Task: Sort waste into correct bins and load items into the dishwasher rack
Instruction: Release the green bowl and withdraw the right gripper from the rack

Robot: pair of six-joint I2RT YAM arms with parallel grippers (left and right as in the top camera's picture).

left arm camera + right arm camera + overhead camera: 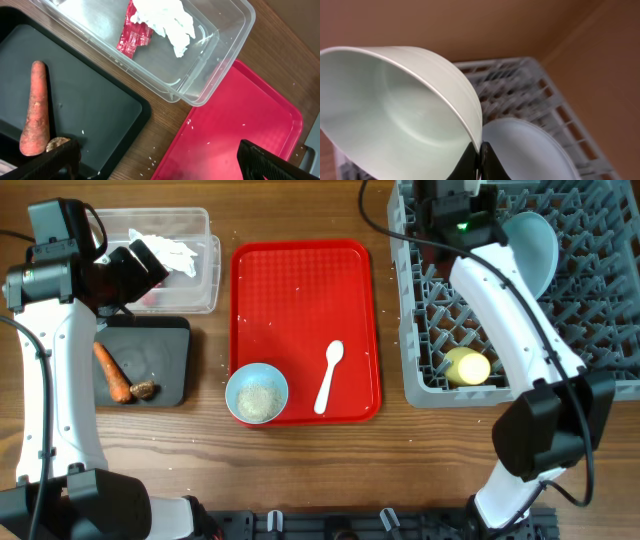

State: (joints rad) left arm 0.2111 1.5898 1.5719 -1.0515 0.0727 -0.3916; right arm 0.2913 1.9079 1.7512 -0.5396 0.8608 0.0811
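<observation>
The right gripper lowers the bowl toward the rack's edge by the red tray next, since the pale blue plate stands close by.
My right gripper (480, 150) is shut on the rim of the pale green bowl (395, 110) and holds it over the grey dishwasher rack (420, 330). The pale blue plate (530, 150) stands in the rack beside it. A yellow cup (467, 366) lies in the rack's front. My left gripper (160, 160) is open and empty, above the gap between the black tray (100, 100) and the red tray. The clear tub (220, 65) holds the tissue (170, 22) and red wrapper (134, 34). The carrot (35, 110) and brown scrap (56, 143) lie on the black tray.
The red serving tray (300, 290) in the middle holds the light blue bowl (257, 393) with rice in it and the white spoon (329, 377). Loose rice grains dot the wood and the tray. The right arm (510, 310) stretches across the rack.
</observation>
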